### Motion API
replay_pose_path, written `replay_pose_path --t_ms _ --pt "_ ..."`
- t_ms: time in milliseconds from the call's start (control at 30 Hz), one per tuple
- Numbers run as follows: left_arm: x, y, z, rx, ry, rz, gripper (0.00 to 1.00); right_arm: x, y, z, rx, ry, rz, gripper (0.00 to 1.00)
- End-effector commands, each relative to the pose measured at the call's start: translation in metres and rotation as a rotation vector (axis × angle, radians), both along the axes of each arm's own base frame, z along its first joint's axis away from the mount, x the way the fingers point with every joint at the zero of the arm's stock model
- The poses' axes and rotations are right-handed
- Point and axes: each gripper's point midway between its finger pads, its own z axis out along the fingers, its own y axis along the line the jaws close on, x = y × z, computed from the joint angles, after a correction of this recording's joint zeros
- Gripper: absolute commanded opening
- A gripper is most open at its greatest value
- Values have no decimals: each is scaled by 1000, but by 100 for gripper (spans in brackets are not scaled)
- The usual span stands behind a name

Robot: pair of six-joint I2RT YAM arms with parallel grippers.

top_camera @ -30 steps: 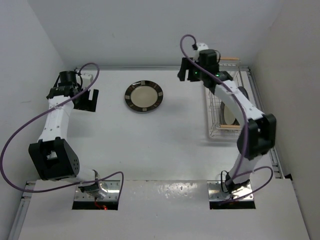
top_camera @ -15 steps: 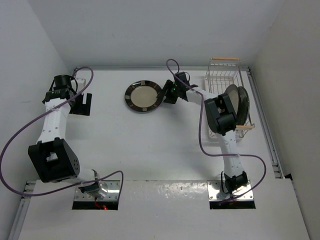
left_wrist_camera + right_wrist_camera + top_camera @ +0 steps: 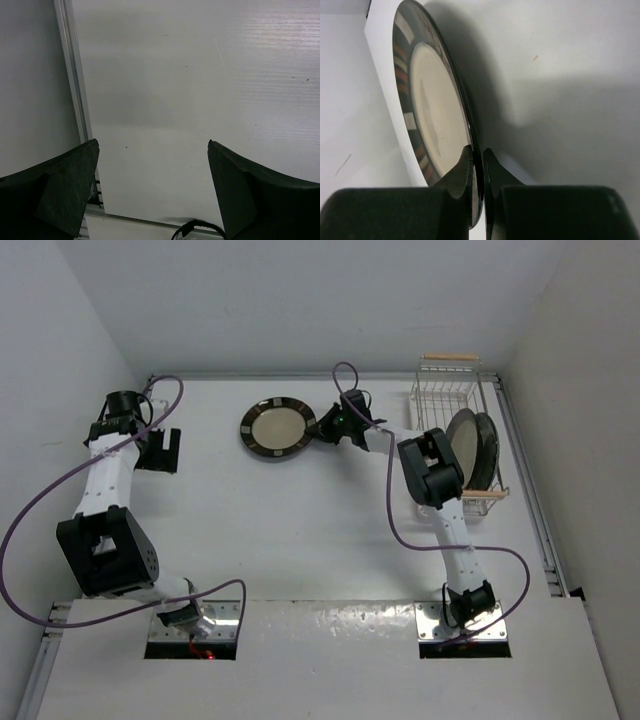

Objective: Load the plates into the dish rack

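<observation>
I need to move my right gripper up, toward the rack (image 3: 445, 390) and down next, turn the brown-rimmed plate upright, then let go beside its plates, as those already stand on edge.
A dark brown-rimmed plate (image 3: 276, 427) with pale square patches and a cream centre lies at the back middle of the table. My right gripper (image 3: 322, 428) is shut on its right rim. In the right wrist view the rim of this plate (image 3: 430, 115) is pinched between the two fingers of the right gripper (image 3: 477, 150). The white wire dish rack (image 3: 445, 390) stands at the back right, and two plates (image 3: 470, 445) stand on edge in it. My left gripper (image 3: 160, 450) hangs open at the far left; in its own view the left gripper (image 3: 152, 145) holds nothing.
A metal rail (image 3: 75, 90) runs along the table's left edge, close to the left gripper. The rack's wooden handles (image 3: 450, 357) mark its far and near ends. The right arm's elbow (image 3: 428, 468) sits over the rack's left side.
The right arm swung from over the rack to the plate on the table and shut its jaws on the rim. The plate shifted slightly left. The left arm barely moved.
</observation>
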Motion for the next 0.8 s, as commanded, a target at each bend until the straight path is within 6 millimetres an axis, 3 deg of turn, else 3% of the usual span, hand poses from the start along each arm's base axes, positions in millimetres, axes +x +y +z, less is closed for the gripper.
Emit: replay_pose_path --t_ms 0,33,67,100,167,200,233,333,367,400,433,533,567,667,700,767 --pt "9 8 17 10 -58 10 94 -9 -11 0 -62 -25 -4 0" --pt "9 7 17 10 -58 10 94 -8 -9 13 -70 -63 15 0" --pt "9 7 17 10 -58 10 94 -6 -9 54 -87 -160 46 0" --pt "10 6 17 3 -60 5 94 -5 -13 67 -127 -215 67 0" --pt "13 3 20 -13 -75 -7 94 -2 -23 133 -179 -383 72 0" --pt "16 2 24 -16 -89 -13 94 -3 -30 143 -196 -410 64 0" --pt "16 2 24 -21 -91 -5 94 -9 -42 194 -218 -515 32 0" --pt "20 -2 28 -39 -108 -21 94 -24 -67 242 -311 -648 23 0" --pt "20 -4 28 -49 -111 -28 94 -33 -86 287 -373 -754 -17 0" --pt "23 -6 31 -58 -123 -37 94 -40 -93 286 -406 -757 -14 0" --pt "24 -9 31 -70 -127 -46 94 -46 -111 310 -471 -809 -67 0" --pt "25 -13 31 -90 -133 -61 94 -67 -141 343 -586 -887 -128 0" --pt "26 -16 32 -104 -137 -70 94 -85 -158 365 -641 -933 -162 0" --pt "27 -20 32 -123 -143 -84 94 -111 -202 404 -777 -981 -293 0" --pt "30 -22 36 -131 -157 -94 94 -117 -210 405 -839 -983 -287 0" --pt "28 -25 35 -148 -152 -92 94 -141 -246 432 -946 -989 -407 0"
